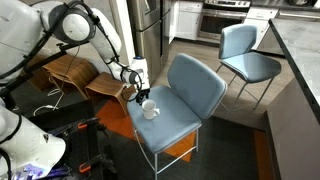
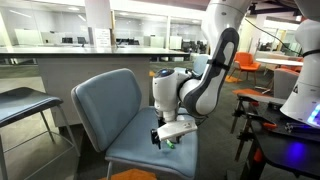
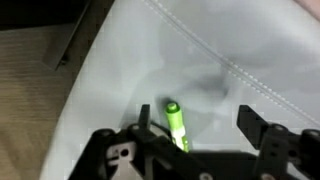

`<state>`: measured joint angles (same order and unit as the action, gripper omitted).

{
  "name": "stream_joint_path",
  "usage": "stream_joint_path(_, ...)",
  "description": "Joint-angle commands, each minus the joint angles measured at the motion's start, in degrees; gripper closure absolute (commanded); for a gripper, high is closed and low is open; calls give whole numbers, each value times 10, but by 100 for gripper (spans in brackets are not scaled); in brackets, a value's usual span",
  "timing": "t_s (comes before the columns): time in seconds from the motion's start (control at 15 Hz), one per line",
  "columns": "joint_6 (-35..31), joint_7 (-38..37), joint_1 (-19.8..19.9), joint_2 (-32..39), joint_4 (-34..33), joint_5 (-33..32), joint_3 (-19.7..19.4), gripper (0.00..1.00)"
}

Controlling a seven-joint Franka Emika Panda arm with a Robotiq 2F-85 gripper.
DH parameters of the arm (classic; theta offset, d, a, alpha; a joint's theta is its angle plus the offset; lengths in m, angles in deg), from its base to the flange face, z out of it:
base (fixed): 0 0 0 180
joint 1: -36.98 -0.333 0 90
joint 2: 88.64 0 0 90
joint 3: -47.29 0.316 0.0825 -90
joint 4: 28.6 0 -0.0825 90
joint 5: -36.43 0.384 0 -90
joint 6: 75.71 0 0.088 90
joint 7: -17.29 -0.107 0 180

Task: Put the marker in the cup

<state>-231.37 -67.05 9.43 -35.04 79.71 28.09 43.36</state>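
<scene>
My gripper lowers a little toward the seat [image 2: 125,150] next and closes on the marker, since the marker already lies between my open fingers, near one finger.
The marker [image 3: 175,122] is a bright green stick in the wrist view. It lies on the blue-grey chair seat [image 3: 200,50] between the jaws, close to the left finger. A green bit of it shows under the gripper in an exterior view [image 2: 170,146]. My gripper [image 3: 197,128] is open with its fingers wide apart, low over the seat [image 2: 125,150]. The white cup [image 1: 150,110] stands upright on the seat just beside the gripper [image 1: 138,93]. Only a bit of the cup shows in the wrist view, behind the left finger.
The chair's backrest [image 1: 200,85] rises behind the cup. A second blue chair [image 1: 245,55] stands further back. Brown wooden chairs [image 1: 75,72] sit behind the arm. My arm's white body [image 1: 20,140] and a dark stand are at the near side.
</scene>
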Motion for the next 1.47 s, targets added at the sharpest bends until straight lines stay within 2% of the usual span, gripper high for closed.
stream_joint_path(0.0, -20, 28, -3, 7, 1, 23, -10, 5)
stream_joint_path(0.4, -57, 58, 3, 26, -4, 40, -17, 9)
stream_joint_path(0.53, -70, 68, 4, 32, -2, 53, -18, 15)
stream_joint_path(0.6, -75, 75, 5, 36, -2, 60, -18, 36)
stream_joint_path(0.73, -83, 87, 4, 41, -3, 72, -18, 47)
stream_joint_path(1.13, -98, 113, -5, 36, 0, 101, -24, 94)
stream_joint_path(1.2, -100, 114, -6, 34, 1, 103, -24, 99)
stream_joint_path(1.4, -101, 126, 10, 12, 10, 117, -5, 95)
